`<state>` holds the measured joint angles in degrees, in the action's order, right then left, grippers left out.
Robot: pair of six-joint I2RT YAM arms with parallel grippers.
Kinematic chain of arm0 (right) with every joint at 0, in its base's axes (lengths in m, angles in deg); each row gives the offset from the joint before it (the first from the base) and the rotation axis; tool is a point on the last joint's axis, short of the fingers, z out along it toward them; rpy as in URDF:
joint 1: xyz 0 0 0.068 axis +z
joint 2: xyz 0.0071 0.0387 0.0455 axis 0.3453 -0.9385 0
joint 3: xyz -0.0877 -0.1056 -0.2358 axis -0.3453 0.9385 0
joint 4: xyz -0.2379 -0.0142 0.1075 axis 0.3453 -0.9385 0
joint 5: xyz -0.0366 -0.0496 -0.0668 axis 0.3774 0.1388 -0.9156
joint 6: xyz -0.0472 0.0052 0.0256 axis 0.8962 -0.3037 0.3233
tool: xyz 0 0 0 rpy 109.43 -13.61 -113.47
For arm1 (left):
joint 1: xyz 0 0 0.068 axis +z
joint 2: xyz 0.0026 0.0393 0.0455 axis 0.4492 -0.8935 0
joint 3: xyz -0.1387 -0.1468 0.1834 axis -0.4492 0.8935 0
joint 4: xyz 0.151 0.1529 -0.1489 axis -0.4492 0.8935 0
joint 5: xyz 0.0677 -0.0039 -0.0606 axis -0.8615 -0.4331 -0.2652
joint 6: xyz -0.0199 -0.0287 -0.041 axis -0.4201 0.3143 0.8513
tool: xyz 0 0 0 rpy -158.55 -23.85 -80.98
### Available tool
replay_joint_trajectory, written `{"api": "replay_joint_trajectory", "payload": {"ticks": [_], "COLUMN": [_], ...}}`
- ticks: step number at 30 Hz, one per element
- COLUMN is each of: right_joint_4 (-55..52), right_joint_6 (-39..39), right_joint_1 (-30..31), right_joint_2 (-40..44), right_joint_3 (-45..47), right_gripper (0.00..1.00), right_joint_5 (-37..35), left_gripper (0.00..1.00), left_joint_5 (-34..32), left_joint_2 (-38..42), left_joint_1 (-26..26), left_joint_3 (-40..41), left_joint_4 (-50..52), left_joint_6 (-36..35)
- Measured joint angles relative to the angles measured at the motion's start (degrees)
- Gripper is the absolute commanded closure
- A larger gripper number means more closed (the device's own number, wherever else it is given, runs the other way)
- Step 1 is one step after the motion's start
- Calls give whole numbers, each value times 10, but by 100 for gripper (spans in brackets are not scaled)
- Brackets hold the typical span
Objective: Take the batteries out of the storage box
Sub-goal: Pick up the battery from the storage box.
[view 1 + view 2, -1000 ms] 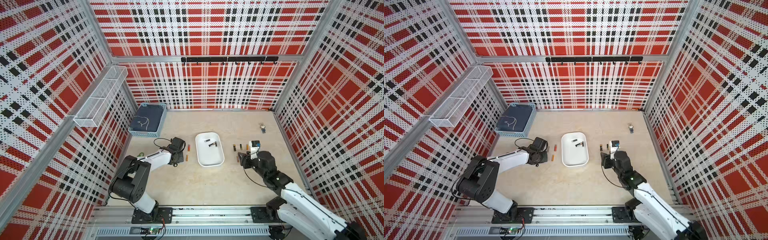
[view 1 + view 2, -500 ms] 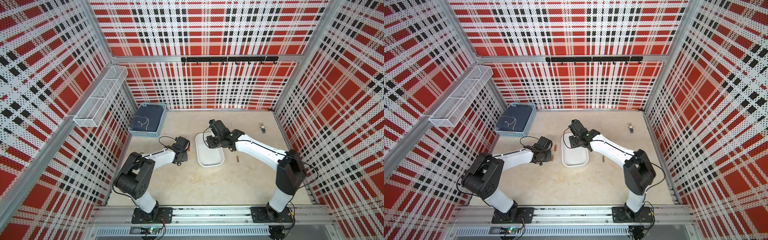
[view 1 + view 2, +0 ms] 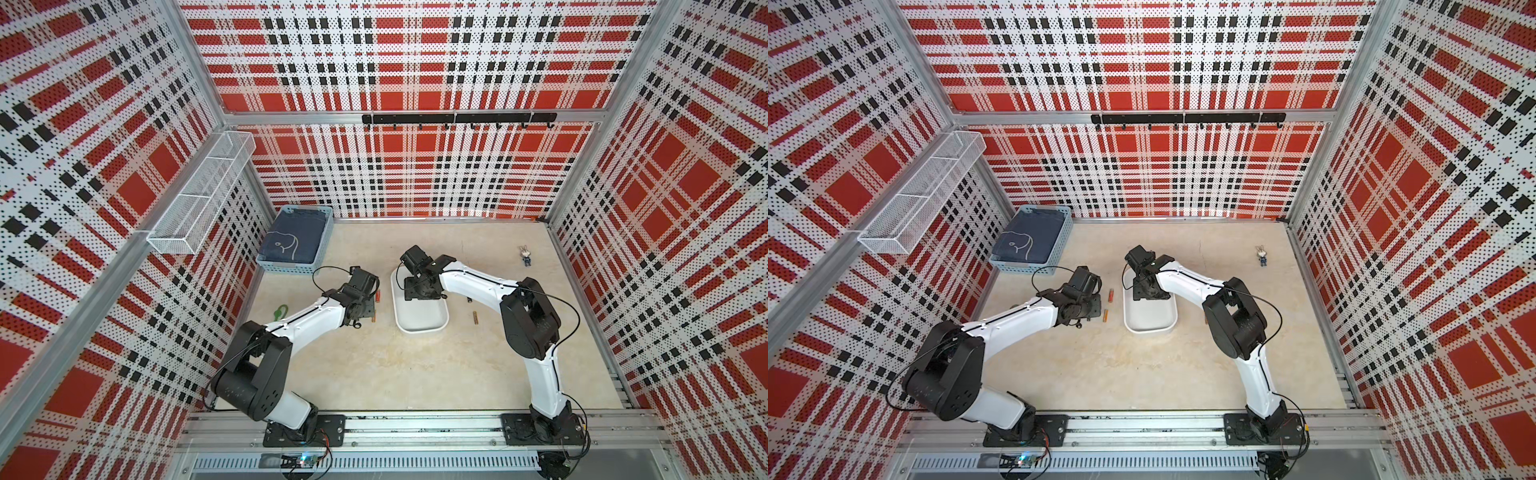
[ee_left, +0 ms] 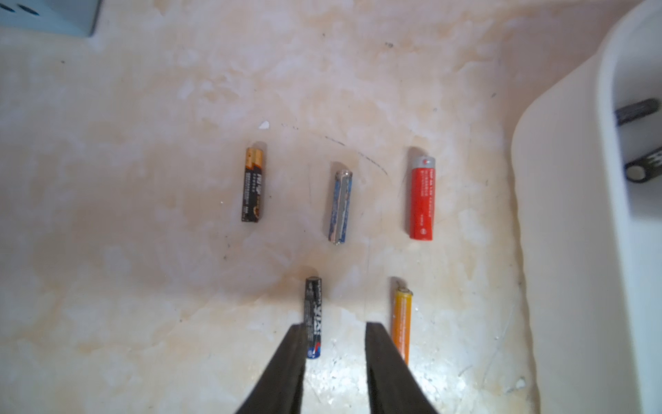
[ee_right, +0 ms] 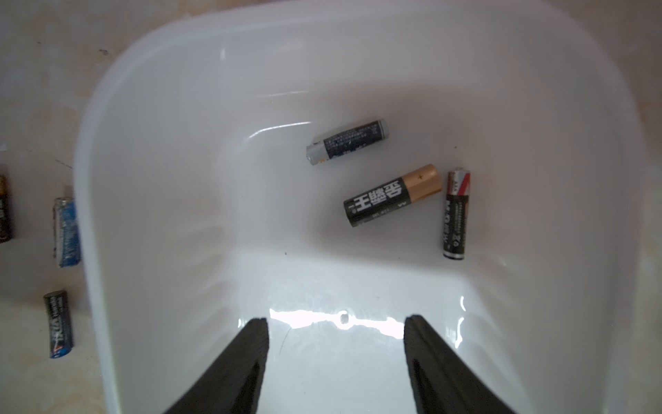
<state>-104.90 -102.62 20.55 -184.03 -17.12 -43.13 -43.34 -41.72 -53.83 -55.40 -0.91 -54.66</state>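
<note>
The robot's right gripper needs to move outward and down next, and turn to close on the black end of the black-and-gold battery (image 5: pixel 372 204), because the battery lies at a slant to the gripper's open fingers.
The storage box (image 5: pixel 93 179), a shallow white tray (image 3: pixel 419 320), holds three batteries: a grey-and-black one (image 5: pixel 346 141), a black-and-gold one (image 5: pixel 392 195) and a black-and-red one (image 5: pixel 455 214). My right gripper (image 5: pixel 336 322) hangs open over the box's inside with nothing between its fingers. My left gripper (image 4: pixel 335 328) is open just above the table left of the box. A black battery (image 4: pixel 313 317) lies loose beside one finger. More batteries lie on the table there: black-orange (image 4: pixel 253 184), blue (image 4: pixel 340 207), red (image 4: pixel 422 198) and orange (image 4: pixel 402 319).
A light-blue basket (image 3: pixel 297 241) with dark cloth stands at the back left, under a wire shelf (image 3: pixel 203 191) on the wall. A green keychain (image 3: pixel 281 309) lies by the left arm. A rabbit figurine (image 3: pixel 525 255) is at the back right. Several batteries (image 3: pixel 476 318) lie right of the box.
My right arm has swung from the table right of the box to over the box. My left gripper has opened and left the black battery on the table.
</note>
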Motion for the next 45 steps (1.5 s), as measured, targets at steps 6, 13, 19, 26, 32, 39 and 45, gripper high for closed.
{"api": "replay_joint_trajectory", "payload": {"ticks": [6,13,19,26,32,39,45], "right_joint_4": [1,6,10,19,28,51,48], "right_joint_6": [-26,-47,-49,-48,-44,-36,-19], "right_joint_1": [-9,-16,-19,-21,-21,-23,-23], "right_joint_2": [-28,-42,-76,-93,-97,-83,-47], "right_joint_3": [-25,-31,-54,-74,-75,-42,10], "right_gripper": [30,30,35,41,57,76,81], "right_joint_5": [-9,-27,-35,-45,-52,-65,-59], "left_gripper": [66,68,68,68,68,69,69], "left_joint_5": [-12,-14,-14,-16,-17,-17,-20], "left_joint_2": [12,-7,-40,-47,-47,-53,-66], "left_joint_1": [-3,-31,-51,-57,-59,-61,-61], "left_joint_3": [0,-6,-30,-36,-36,-38,-54], "left_joint_4": [0,-3,-5,-8,-8,-7,-6], "left_joint_6": [0,0,-4,-7,-8,-10,-13]}}
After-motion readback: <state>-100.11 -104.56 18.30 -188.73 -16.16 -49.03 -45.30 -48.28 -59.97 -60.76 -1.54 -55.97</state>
